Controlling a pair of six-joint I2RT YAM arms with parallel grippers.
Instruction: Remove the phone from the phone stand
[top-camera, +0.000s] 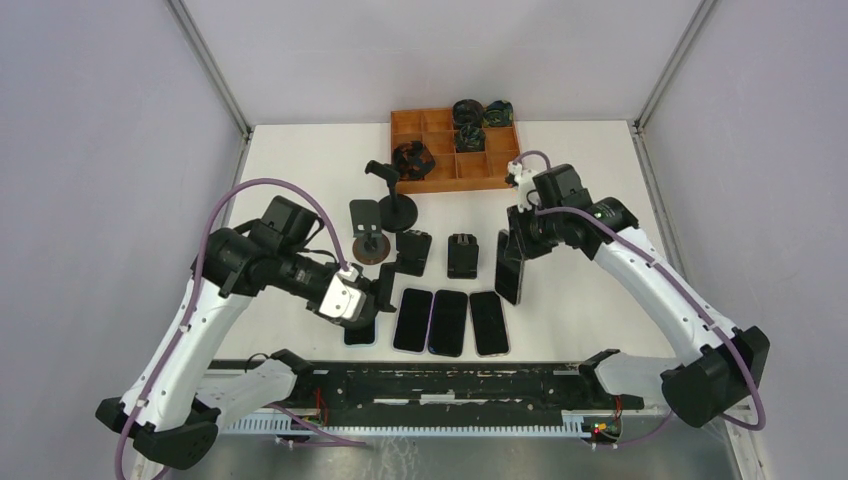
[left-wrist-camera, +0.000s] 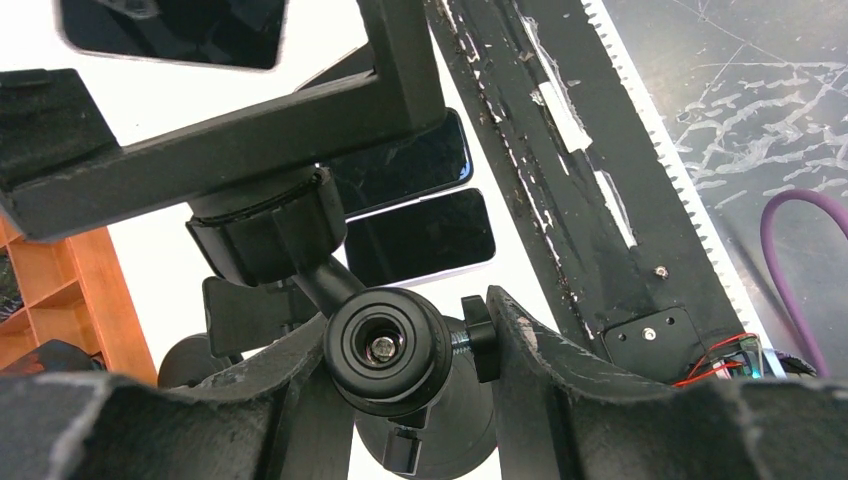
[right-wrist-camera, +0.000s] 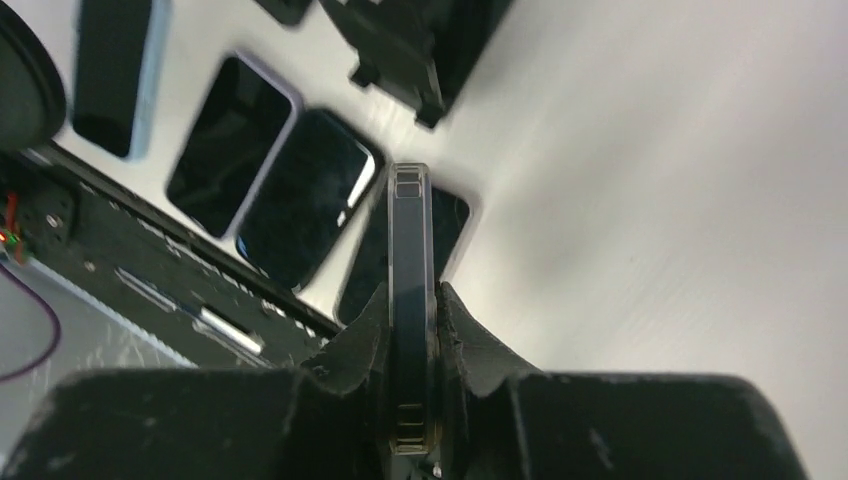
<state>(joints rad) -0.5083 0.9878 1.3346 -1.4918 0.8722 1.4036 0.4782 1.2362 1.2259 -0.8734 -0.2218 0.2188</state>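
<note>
The phone comes down next in my right gripper, then goes back over the table (top-camera: 529, 323) (right-wrist-camera: 497, 302) beside the row's end phone.
My right gripper (top-camera: 514, 248) is shut on a dark phone (top-camera: 508, 270) and holds it edge-on above the table, right of the stands. In the right wrist view the phone (right-wrist-camera: 410, 250) stands upright between my fingers (right-wrist-camera: 470, 340). My left gripper (top-camera: 378, 292) is shut on the black phone stand (top-camera: 411, 252). In the left wrist view my fingers (left-wrist-camera: 545, 370) clamp the stand's ball joint (left-wrist-camera: 385, 350) and its side knob. The stand's angled cradle (left-wrist-camera: 230, 140) rises above and holds no phone.
Several phones (top-camera: 449, 322) lie flat in a row near the front edge. More black stands (top-camera: 367, 228) (top-camera: 462, 255) (top-camera: 395, 195) stand mid-table. An orange compartment tray (top-camera: 440, 183) with dark parts sits at the back. A black rail (top-camera: 450, 385) runs along the front.
</note>
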